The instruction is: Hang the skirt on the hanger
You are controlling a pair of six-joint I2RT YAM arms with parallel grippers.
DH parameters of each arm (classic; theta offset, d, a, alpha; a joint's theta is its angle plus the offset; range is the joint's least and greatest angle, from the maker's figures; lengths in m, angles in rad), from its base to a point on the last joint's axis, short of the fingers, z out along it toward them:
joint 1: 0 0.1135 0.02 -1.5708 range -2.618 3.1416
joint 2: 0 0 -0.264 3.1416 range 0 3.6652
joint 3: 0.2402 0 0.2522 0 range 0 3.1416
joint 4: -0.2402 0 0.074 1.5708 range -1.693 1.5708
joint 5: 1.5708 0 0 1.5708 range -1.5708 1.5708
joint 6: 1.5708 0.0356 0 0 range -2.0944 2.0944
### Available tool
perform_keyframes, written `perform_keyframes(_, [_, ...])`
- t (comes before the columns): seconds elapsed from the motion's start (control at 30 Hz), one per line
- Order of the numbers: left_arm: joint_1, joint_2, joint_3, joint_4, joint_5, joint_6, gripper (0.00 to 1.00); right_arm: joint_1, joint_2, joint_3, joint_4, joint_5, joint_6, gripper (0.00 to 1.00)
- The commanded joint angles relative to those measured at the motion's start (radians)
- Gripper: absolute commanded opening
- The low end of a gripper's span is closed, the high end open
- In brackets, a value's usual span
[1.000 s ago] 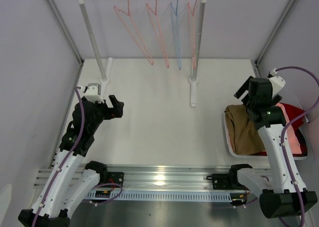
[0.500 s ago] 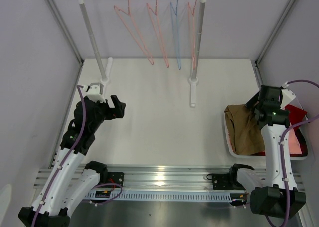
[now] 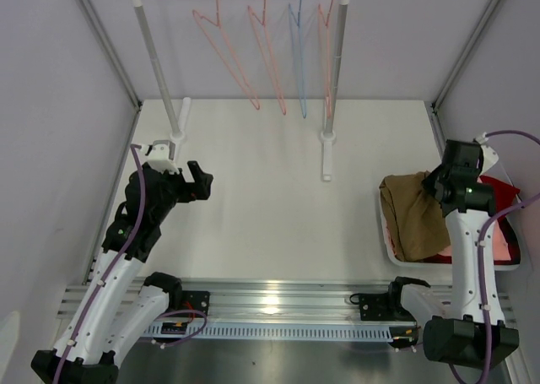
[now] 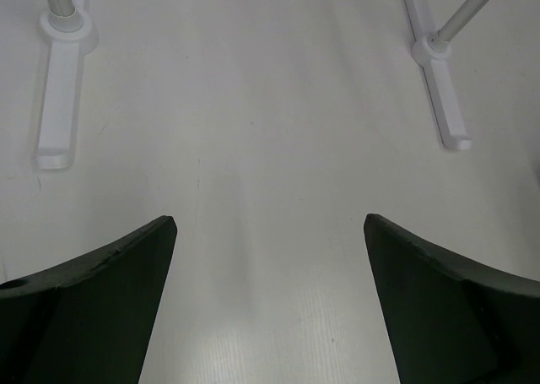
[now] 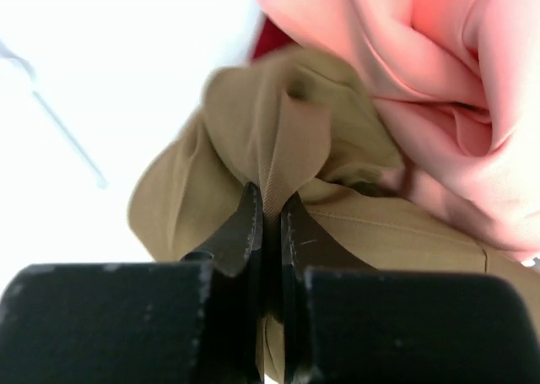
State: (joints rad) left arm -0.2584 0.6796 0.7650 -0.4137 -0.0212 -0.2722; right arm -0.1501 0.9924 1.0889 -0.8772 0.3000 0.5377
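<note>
My right gripper lifts the skirt out of the bin next and carries it toward my left gripper to lower it there.
The tan-brown skirt (image 3: 412, 215) lies bunched in a white bin (image 3: 384, 232) at the right of the table. My right gripper (image 5: 270, 200) is shut on a raised fold of the skirt (image 5: 278, 139), the cloth pinched between both fingers. From above, the right gripper (image 3: 440, 186) sits at the skirt's upper right edge. Several salmon-pink hangers hang from a rail at the back; the leftmost hanger (image 3: 221, 51) swings out toward the left. Over bare table at the left, my left gripper (image 3: 201, 180) stands open, nothing between its fingers (image 4: 101, 291).
A salmon-pink cloth (image 5: 422, 80) and a dark red cloth (image 3: 498, 190) share the bin with the skirt. A light blue hanger (image 3: 297, 38) hangs among the pink ones. The rack's two white feet (image 4: 59, 105) (image 4: 443, 97) stand on the table ahead of the left gripper.
My right arm has moved right and down onto the bin, and its gripper has gone from open to shut on the skirt's fold. The left arm has barely moved.
</note>
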Motion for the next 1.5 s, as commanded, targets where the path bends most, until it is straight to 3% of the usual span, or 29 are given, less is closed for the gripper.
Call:
perform_keyframes(0.0, [0.007,-0.005,0.034,0.024,0.014,-0.013,0.99,-0.003,-0.008,0.196,0.001,-0.038,-0.022,0.0])
perform_keyframes(0.2, [0.007,0.001,0.033,0.026,0.046,-0.013,0.99,-0.003,0.037,0.478,-0.022,-0.14,-0.025,0.0])
perform_keyframes(0.47, [0.007,0.006,0.033,0.027,0.05,-0.015,1.0,0.03,0.095,0.687,0.064,-0.341,-0.001,0.0])
perform_keyframes(0.67, [0.007,0.006,0.033,0.024,0.05,-0.015,0.99,0.22,0.132,0.764,0.148,-0.305,0.001,0.0])
perform_keyframes(0.83, [0.007,0.008,0.036,0.021,0.046,-0.015,0.99,0.517,0.17,0.764,0.158,-0.13,-0.021,0.0])
perform_keyframes(1.07, [0.007,0.009,0.034,0.016,0.044,-0.013,0.99,0.843,0.196,0.596,0.188,0.152,-0.013,0.0])
perform_keyframes(1.27, [0.007,0.015,0.034,0.012,0.055,-0.01,0.99,0.963,0.275,0.385,0.248,0.246,0.076,0.0])
perform_keyframes(1.4, [0.007,0.026,0.034,0.015,0.116,-0.012,0.99,0.983,0.418,0.361,0.282,0.225,0.099,0.01])
perform_keyframes(1.47, [0.007,0.031,0.036,0.015,0.147,-0.021,0.99,0.985,0.527,0.397,0.273,0.211,0.096,0.16])
